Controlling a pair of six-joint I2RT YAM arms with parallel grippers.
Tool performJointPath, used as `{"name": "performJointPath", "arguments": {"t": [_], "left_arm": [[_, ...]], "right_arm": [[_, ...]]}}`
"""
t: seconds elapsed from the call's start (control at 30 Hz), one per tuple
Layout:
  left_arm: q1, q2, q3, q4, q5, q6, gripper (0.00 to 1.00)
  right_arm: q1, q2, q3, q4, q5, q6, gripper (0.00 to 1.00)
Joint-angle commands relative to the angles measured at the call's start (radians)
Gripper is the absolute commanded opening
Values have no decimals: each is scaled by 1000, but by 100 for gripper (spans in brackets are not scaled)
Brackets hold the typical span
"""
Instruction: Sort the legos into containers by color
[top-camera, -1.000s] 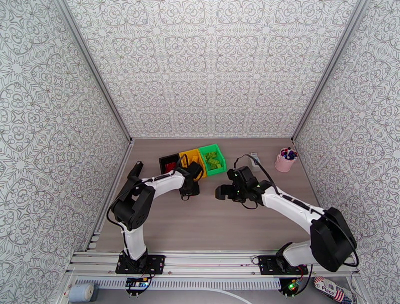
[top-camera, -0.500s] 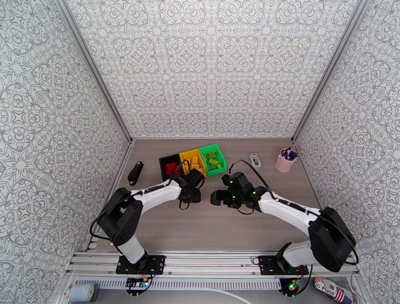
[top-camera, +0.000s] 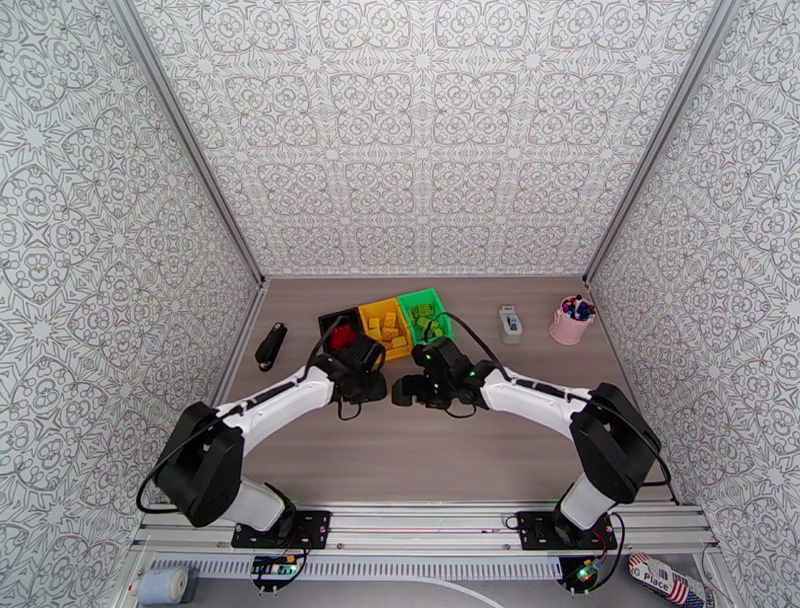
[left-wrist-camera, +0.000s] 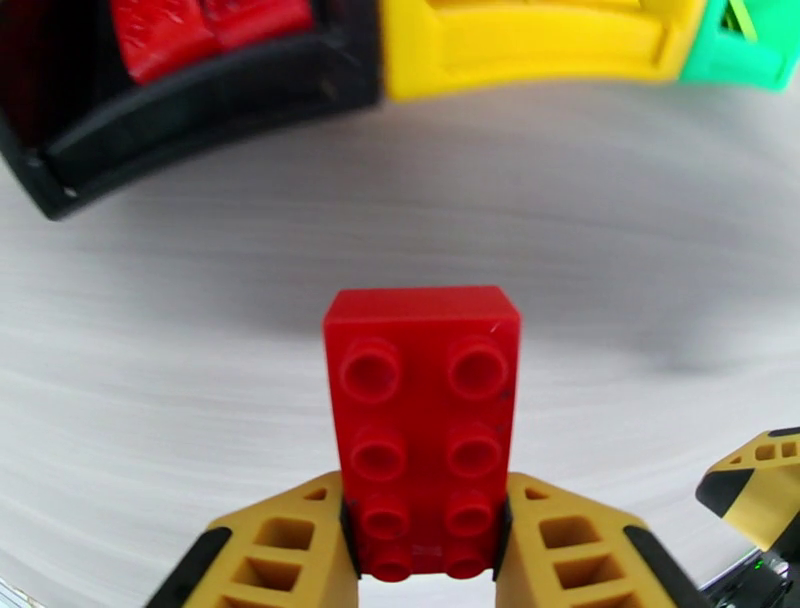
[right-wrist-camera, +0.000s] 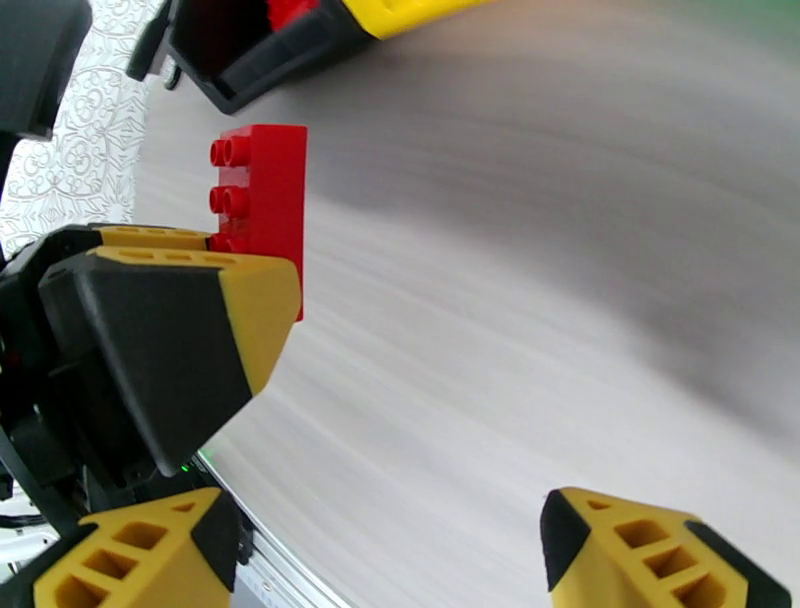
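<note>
Next, my left gripper moves outward over the black bin (top-camera: 325, 325) and releases the red lego, since the bin of red legos lies outward of that gripper.
My left gripper (left-wrist-camera: 425, 505) is shut on the near end of a red lego (left-wrist-camera: 425, 420), held just above the table in front of the containers. The black bin (left-wrist-camera: 200, 100) with red legos lies ahead to the left, the yellow bin (left-wrist-camera: 530, 50) ahead, and the green bin (left-wrist-camera: 750, 60) at the far right. From above, the black bin (top-camera: 325, 325), yellow bin (top-camera: 381, 304) and green bin (top-camera: 418, 296) stand in a row, each holding legos of one color. My left gripper (top-camera: 362, 380) hangs just short of the black bin. My right gripper (top-camera: 402, 390) is beside it, open (right-wrist-camera: 400, 560) and empty, facing the red lego (right-wrist-camera: 268, 190).
A pink cup (top-camera: 570, 322) stands at the back right, with a small white device (top-camera: 510, 323) to its left. A black oblong object (top-camera: 270, 345) lies by the left wall. Bare table stretches between the grippers and the arm bases.
Both grippers have shifted left along the front of the bins. The left one went from before the yellow bin to before the black bin, and the right one followed close beside it.
</note>
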Motion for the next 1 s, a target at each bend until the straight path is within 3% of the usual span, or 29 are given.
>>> {"name": "performJointPath", "arguments": {"t": [0.0,0.27,0.53,0.6,0.73,0.83,0.87,0.97], "left_arm": [[50,-30,-4,-32,29,48,26],[227,10,132,-76,57,158,27],[356,206,389,-142,65,252,33],[371,253,442,-161,64,266,42],[375,272,478,-176,55,271,76],[368,224,453,-168,45,263,87],[366,201,438,-161,44,262,99],[355,120,394,-141,41,263,99]], "right_arm": [[8,33,69,-37,-7,-16,83],[-3,70,178,-138,31,-78,83],[-43,36,182,-174,42,-100,83],[-56,19,167,-177,43,-102,82],[-87,-25,124,-181,51,-107,83],[-115,-59,88,-181,56,-112,84],[-124,-69,78,-182,54,-115,84],[-149,-93,55,-185,57,-126,85]]}}
